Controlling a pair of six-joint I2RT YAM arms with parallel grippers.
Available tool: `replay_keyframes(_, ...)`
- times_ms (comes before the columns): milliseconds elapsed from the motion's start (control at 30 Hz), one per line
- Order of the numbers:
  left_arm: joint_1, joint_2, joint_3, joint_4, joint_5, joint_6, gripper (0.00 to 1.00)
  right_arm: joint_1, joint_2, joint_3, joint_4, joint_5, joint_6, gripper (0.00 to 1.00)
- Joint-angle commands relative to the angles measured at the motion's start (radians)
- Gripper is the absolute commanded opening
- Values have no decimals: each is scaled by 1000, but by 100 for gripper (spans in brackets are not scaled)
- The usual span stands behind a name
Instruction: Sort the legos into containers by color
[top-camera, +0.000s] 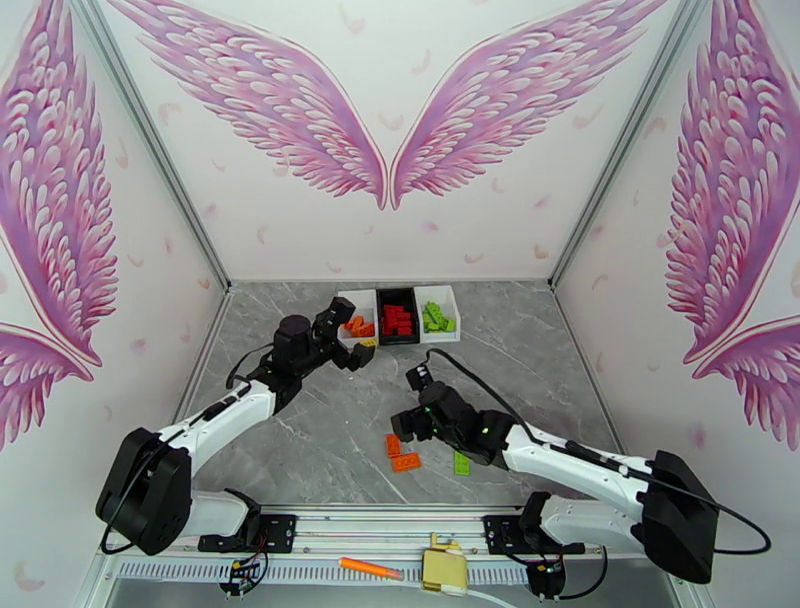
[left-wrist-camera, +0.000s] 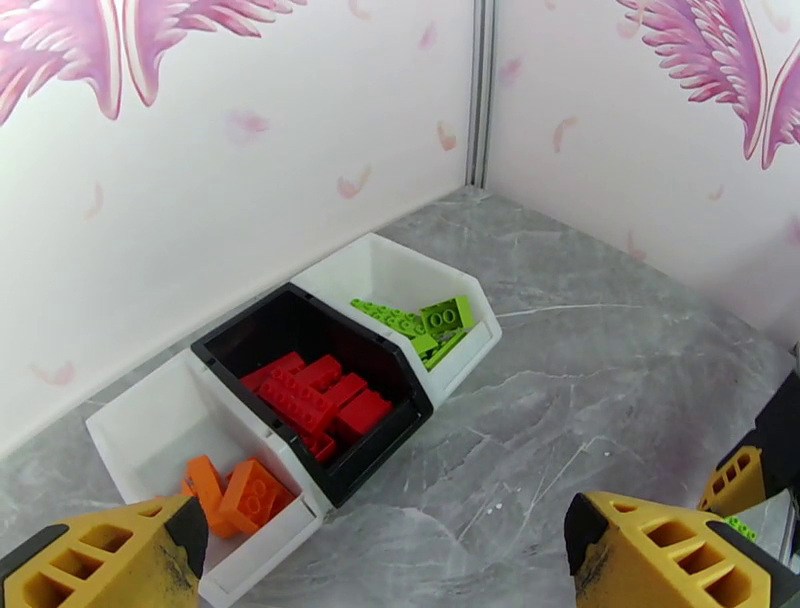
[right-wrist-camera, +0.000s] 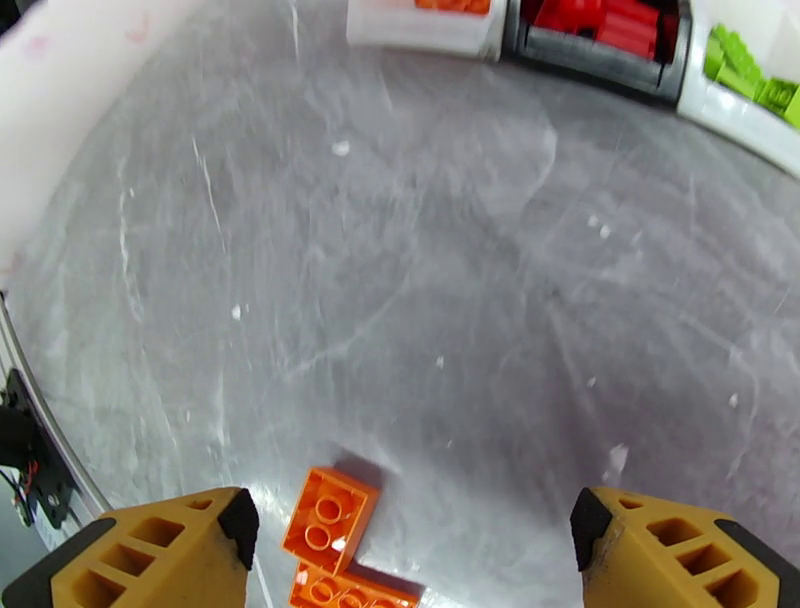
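My right gripper draws back and down over the farther orange lego next, its long sides clear of the other brick at its near end.
Three bins stand in a row at the back: a white bin (top-camera: 358, 300) with orange legos (left-wrist-camera: 240, 490), a black bin (top-camera: 398, 296) with red legos (left-wrist-camera: 320, 395), and a white bin (top-camera: 440, 296) with green legos (left-wrist-camera: 430, 322). My left gripper (top-camera: 356, 352) hovers just in front of the left white bin, open and empty (left-wrist-camera: 385, 575). My right gripper (top-camera: 402, 425) is open low over the table. Two loose orange bricks (top-camera: 393, 445) (top-camera: 406, 462) lie just beneath it, neither yet (right-wrist-camera: 330, 518) between its fingertips (right-wrist-camera: 150, 555). A loose green brick (top-camera: 461, 462) lies to their right.
An orange marker pen (top-camera: 370, 569) and a yellow part (top-camera: 445, 570) rest on the front rail below the table. Winged wall panels enclose the table on three sides. Bare grey marble (top-camera: 330, 430) stretches between the bins and the loose bricks.
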Motion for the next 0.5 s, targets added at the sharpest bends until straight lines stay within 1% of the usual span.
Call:
replay_keyframes(0, 17, 0, -37, 3, 18, 23, 99, 92, 65, 83, -132, 79, 88, 89)
replay_keyframes(33, 19, 8, -37, 18, 22, 8, 99, 114, 86, 99, -157, 84, 102, 90)
replay_keyframes(167, 25, 47, -6, 27, 36, -38, 99, 182, 193, 148, -213, 77, 166, 91)
replay_keyframes(367, 25, 64, 5, 46, 13, -57, 99, 191, 342, 263, -278, 51, 221, 88)
replay_keyframes(467, 22, 69, 11, 37, 24, -66, 99, 189, 390, 284, -302, 55, 242, 81)
